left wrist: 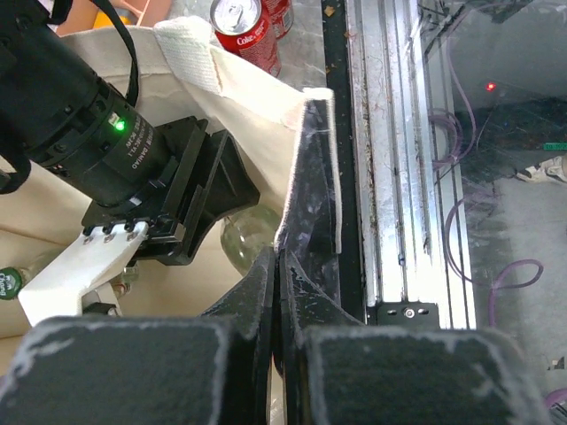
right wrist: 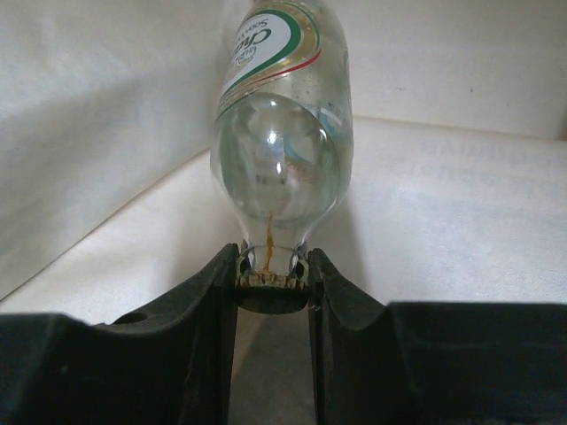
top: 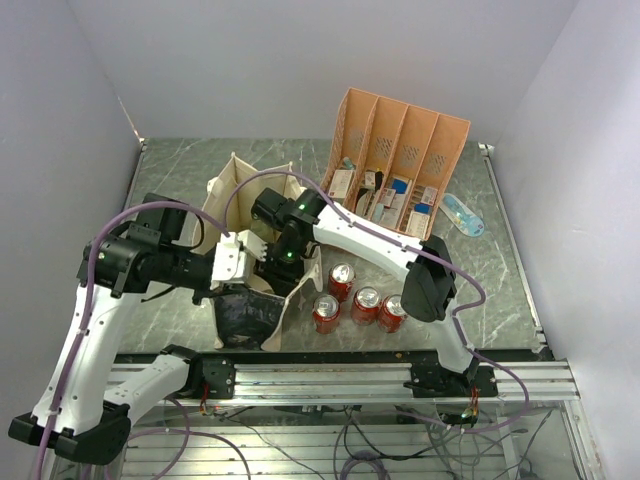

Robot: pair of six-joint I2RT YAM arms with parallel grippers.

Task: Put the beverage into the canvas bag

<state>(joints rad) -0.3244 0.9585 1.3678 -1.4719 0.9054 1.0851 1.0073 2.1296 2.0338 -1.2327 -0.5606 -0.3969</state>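
Note:
My right gripper shifts back and to the left in the top view next, toward the bag's dark end panel [left wrist: 314,177]. It then releases the bottle, since cream fabric already surrounds it.
The beverage is a clear glass bottle [right wrist: 279,133] with a white, green and red label. My right gripper [right wrist: 273,276] is shut on its capped neck and holds it inside the canvas bag [top: 235,195], with cream fabric [right wrist: 106,133] all around. In the top view the right gripper [top: 272,256] reaches down into the bag's mouth. My left gripper [left wrist: 277,258] is shut on the bag's rim at the dark mottled end panel [left wrist: 314,177]. It sits at the bag's near side in the top view [top: 238,264]. Part of the bottle's glass [left wrist: 250,241] shows in the left wrist view.
Several red cola cans [top: 366,304] stand right of the bag. An orange-pink divided organizer [top: 400,160] with small packets stands at the back right, with a pale blue packet [top: 463,214] beside it. A green-and-white item [left wrist: 8,283] lies inside the bag. The rail [top: 350,375] runs along the near edge.

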